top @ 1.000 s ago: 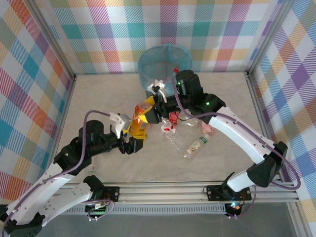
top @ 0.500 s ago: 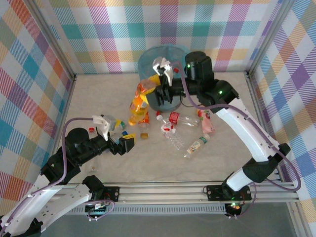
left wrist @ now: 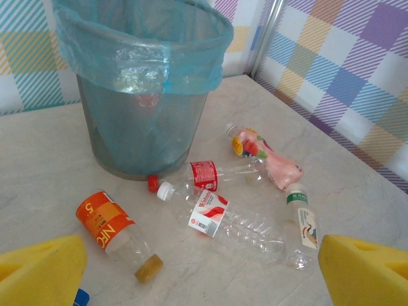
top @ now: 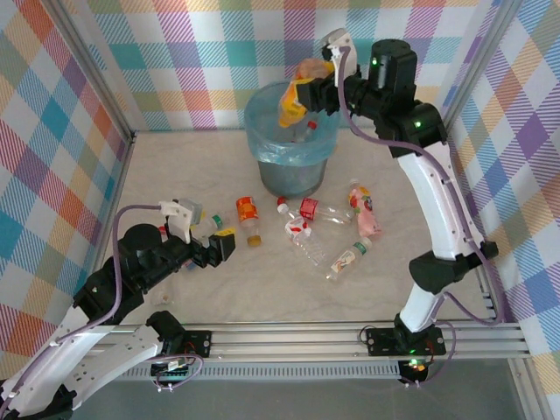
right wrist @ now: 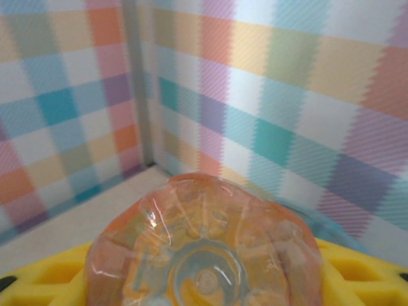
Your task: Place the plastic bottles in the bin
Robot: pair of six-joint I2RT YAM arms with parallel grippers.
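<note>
My right gripper tilts downward next and lowers the empty orange-and-yellow bottle past the bin's rim to let go of it inside, since the bin's opening (top: 280,131) lies below my gripper.
My right gripper (top: 304,91) hangs above the bin (top: 267,149), a grey wastebasket with a light-blue bag, and is shut on the empty orange-and-yellow bottle (top: 291,100). In the right wrist view the bottle's base (right wrist: 204,255) sits between the yellow pads (right wrist: 44,280). Inside the bin lies a bottle with a red cap (top: 308,128). My left gripper (top: 217,248) stands open over the table, nothing between its pads (left wrist: 363,271). In front of the bin (left wrist: 140,95) lie an orange-label bottle (left wrist: 105,224), two clear red-label bottles (left wrist: 210,173) (left wrist: 220,217), a pink one (left wrist: 268,156) and a green-capped one (left wrist: 303,220).
Checked walls and metal posts close in the table on three sides. Capped bottles (top: 217,220) lie partly hidden near the left gripper. The red cap (left wrist: 152,183) of a clear bottle sits by the bin's foot. Bare tabletop (top: 175,175) stretches to the left of the bin.
The right arm has lifted the empty orange-and-yellow bottle from the table up over the bin. The left arm has shifted only slightly, staying beside the bottles.
</note>
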